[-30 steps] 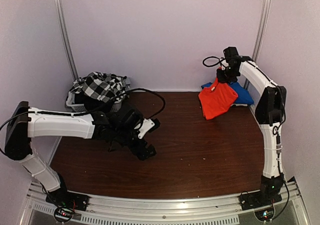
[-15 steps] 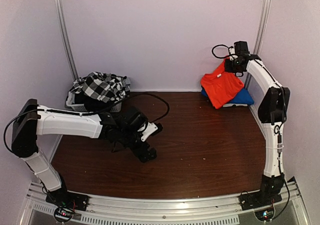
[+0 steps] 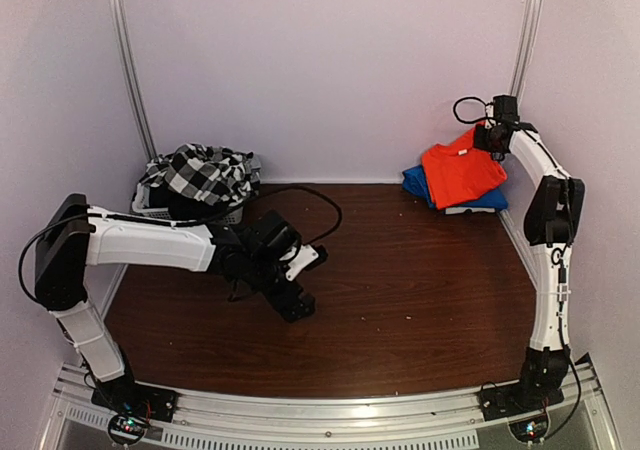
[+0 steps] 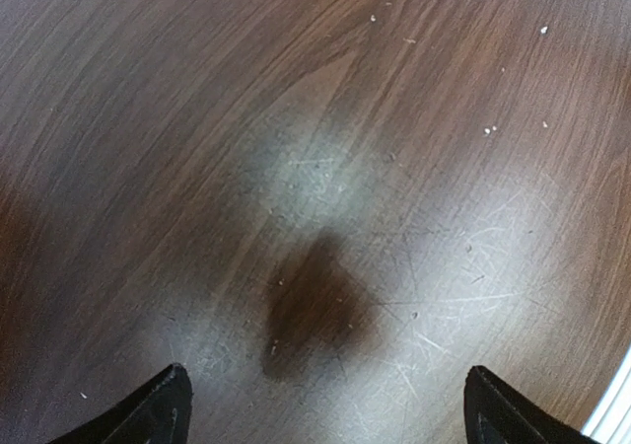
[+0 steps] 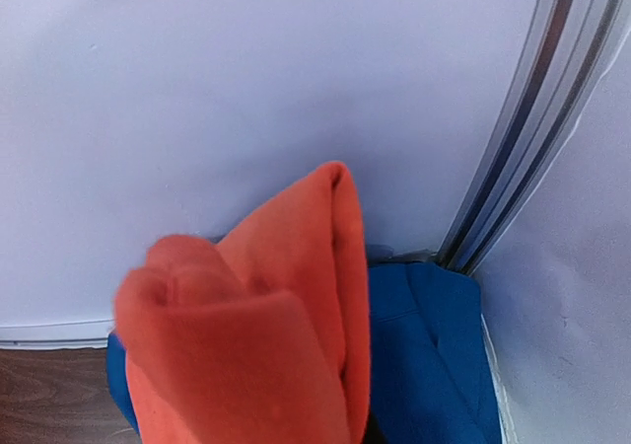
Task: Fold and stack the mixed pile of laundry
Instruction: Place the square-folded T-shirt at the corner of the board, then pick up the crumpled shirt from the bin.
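The checked garment is on top of the basket (image 3: pixel 150 210), outward of my left gripper, to its left in the top view. My left gripper will rise, swing there and lower onto the garment's far folds.
My right gripper (image 3: pixel 488 140) is shut on the folded orange-red garment (image 3: pixel 462 173) and holds it at the back right corner, hanging over a folded blue garment (image 3: pixel 480 197). In the right wrist view the orange-red cloth (image 5: pixel 266 335) hides my fingers and the blue garment (image 5: pixel 424 355) lies behind it. The black-and-white checked garment (image 3: pixel 200 175) is heaped on the white basket (image 3: pixel 150 210) at the back left, with dark cloth under it. My left gripper (image 3: pixel 297 303) is open and empty, low over the bare table; its two fingertips (image 4: pixel 158 409) stand far apart.
The brown table (image 3: pixel 420 300) is walled in by pale panels. A metal upright (image 5: pixel 532 138) runs down the back right corner close to my right gripper. A black cable (image 3: pixel 300 185) loops from my left arm.
My right gripper has carried the orange-red garment up and to the right, from over the table to above the blue garment in the corner. My left gripper has shifted slightly right.
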Motion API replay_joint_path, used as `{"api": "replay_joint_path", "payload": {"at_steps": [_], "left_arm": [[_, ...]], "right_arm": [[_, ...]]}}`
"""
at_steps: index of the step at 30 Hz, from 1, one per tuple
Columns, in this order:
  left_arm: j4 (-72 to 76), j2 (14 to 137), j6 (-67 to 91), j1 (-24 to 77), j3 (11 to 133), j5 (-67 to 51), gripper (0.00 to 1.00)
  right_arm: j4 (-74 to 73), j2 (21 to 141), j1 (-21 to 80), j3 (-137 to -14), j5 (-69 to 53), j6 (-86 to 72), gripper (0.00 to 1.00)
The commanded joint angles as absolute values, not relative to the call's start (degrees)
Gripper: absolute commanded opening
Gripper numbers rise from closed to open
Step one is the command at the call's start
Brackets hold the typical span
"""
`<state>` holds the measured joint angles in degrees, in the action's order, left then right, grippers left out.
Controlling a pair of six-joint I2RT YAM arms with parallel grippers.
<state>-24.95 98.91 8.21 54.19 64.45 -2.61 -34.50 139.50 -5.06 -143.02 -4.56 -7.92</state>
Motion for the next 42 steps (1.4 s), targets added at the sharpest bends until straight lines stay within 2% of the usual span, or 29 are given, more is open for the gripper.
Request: {"api": "replay_joint_path", "payload": {"at_steps": [1,3,4,5,8,15,18,22,26,31,37,42], "left_arm": [[-25.63,100.43,7.29,53.53,67.41,-3.22,0.98],[-26.13,100.72,7.29,53.18,67.86,-3.57,0.98],[-26.26,100.54,7.48,52.97,68.13,-3.75,0.98],[-26.27,100.24,7.81,52.66,68.3,-4.05,0.98],[-26.58,98.85,8.87,51.16,69.61,-3.67,0.98],[-24.48,92.94,12.81,46.18,71.59,-3.23,0.98],[-24.75,90.59,16.43,43.68,73.26,1.52,0.98],[-32.35,90.74,17.26,39.16,81.92,9.32,0.98],[-37.99,94.34,14.21,28.91,95.72,5.0,0.98],[-43.36,101.22,15.17,17.09,110.88,2.15,0.97],[-48.61,110.87,16.22,9.35,122.26,6.34,0.98],[-50.44,117.83,20.71,3.62,123.12,7.47,0.97]], "right_arm": [[-27.78,141.32,-7.12,-144.67,-3.58,-8.92,0.0],[-27.25,142.69,-7.6,-144.67,-4.33,-9.02,0.02],[-26.92,143.3,-7.83,-144.59,-4.64,-9.24,0.07],[-26.56,144.04,-8.04,-144.56,-4.86,-9.42,0.17],[-25.66,144.62,-8.34,-144.56,-3.27,-9.58,0.54],[-23.91,140.37,-9.09,-144.58,3.03,-7.73,0.87],[-24.3,137.16,-9.31,-144.33,3.78,-7.12,0.99],[-26.54,132.02,-9.34,-142.94,-1.71,-9.16,1.0],[-31.65,126.59,-8.79,-139.59,-8.74,-12.34,1.0],[-33.6,118.14,-5.27,-128.42,-12.25,-11.68,1.0],[-34.35,110.63,-0.21,-116.85,-13.38,-11.21,1.0],[-31.97,105.22,4.99,-107.77,-16.86,-12.35,1.0]]}}
